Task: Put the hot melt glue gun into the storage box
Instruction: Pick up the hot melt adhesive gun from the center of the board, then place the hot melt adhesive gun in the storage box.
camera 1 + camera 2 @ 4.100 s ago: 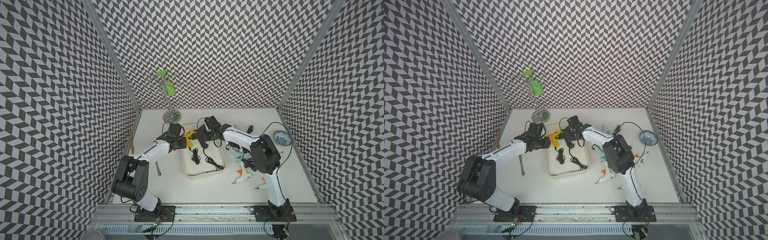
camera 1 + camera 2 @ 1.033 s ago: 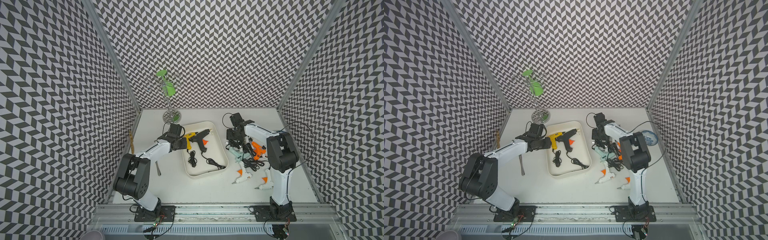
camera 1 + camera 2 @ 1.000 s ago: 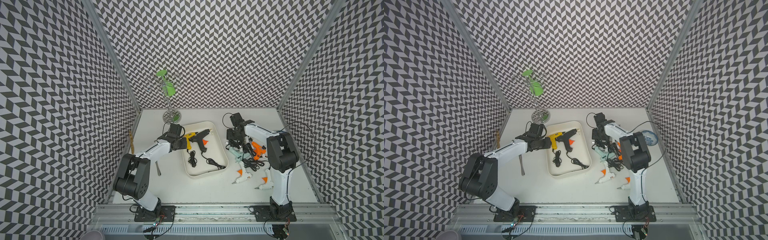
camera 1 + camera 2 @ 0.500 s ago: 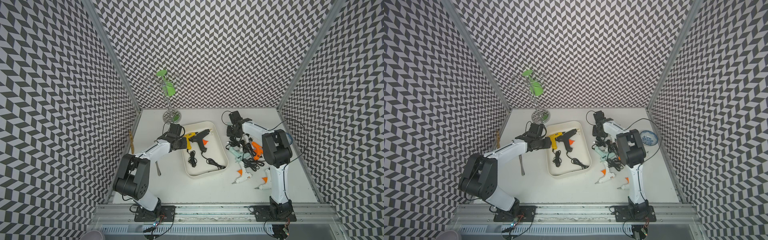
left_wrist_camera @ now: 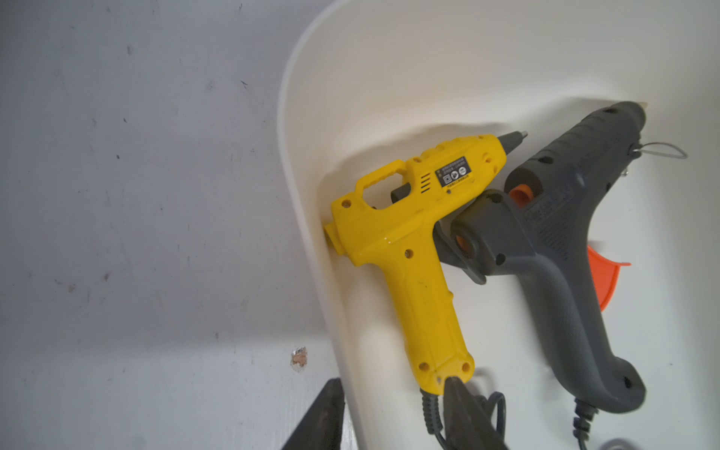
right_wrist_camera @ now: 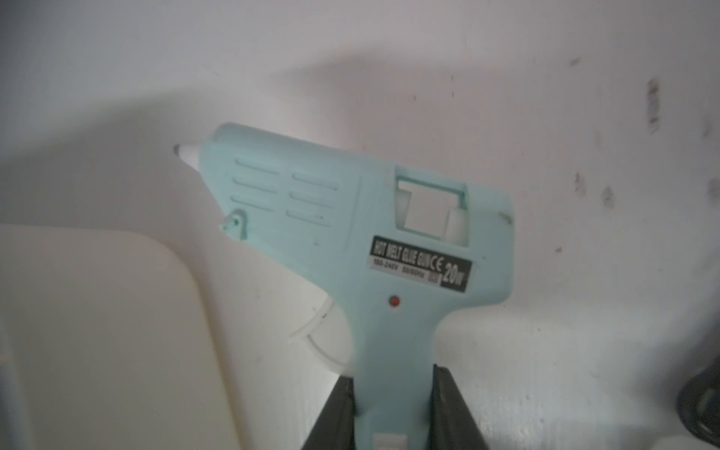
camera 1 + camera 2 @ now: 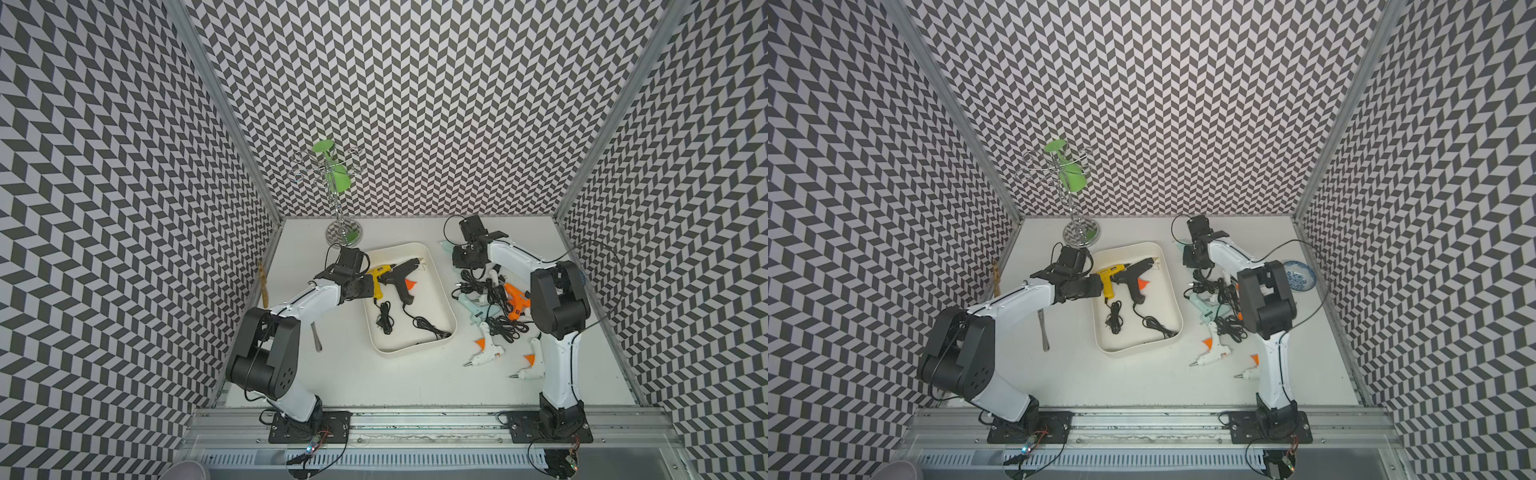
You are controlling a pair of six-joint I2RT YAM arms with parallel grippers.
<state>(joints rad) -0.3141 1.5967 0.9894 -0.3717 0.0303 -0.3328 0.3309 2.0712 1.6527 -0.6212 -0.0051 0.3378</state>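
Observation:
My right gripper lifts over the box's side next, then lowers onto the black gun's nose (image 7: 410, 264) and releases. That side stands between the mint gun and the box's inside.
The cream-white storage box (image 7: 415, 349) (image 7: 1133, 347) sits mid-table and holds a yellow glue gun (image 7: 379, 276) (image 5: 409, 241) and a black one (image 7: 401, 276) (image 5: 565, 233) with their cords. A mint hot melt glue gun (image 6: 350, 233) (image 7: 446, 248) is held up above the table just past the box's far right corner (image 6: 97, 331). My right gripper (image 6: 393, 389) (image 7: 467, 257) is shut on its handle. My left gripper (image 5: 391, 383) (image 7: 370, 286) stands open astride the box's left wall (image 5: 296, 156). One finger is outside and the other inside, by the yellow gun's butt.
Right of the box lie several more glue guns in tangled black cords: an orange one (image 7: 515, 301), a mint one (image 7: 469, 305), two white ones (image 7: 484, 353). A blue-patterned bowl (image 7: 1298, 276) sits far right. A wire stand with a green cup (image 7: 338, 199) is at the back, a metal utensil (image 7: 316, 336) left.
My right gripper has closed from open onto the mint gun's handle, its wrist moving slightly to the back. The left arm and the box have not moved.

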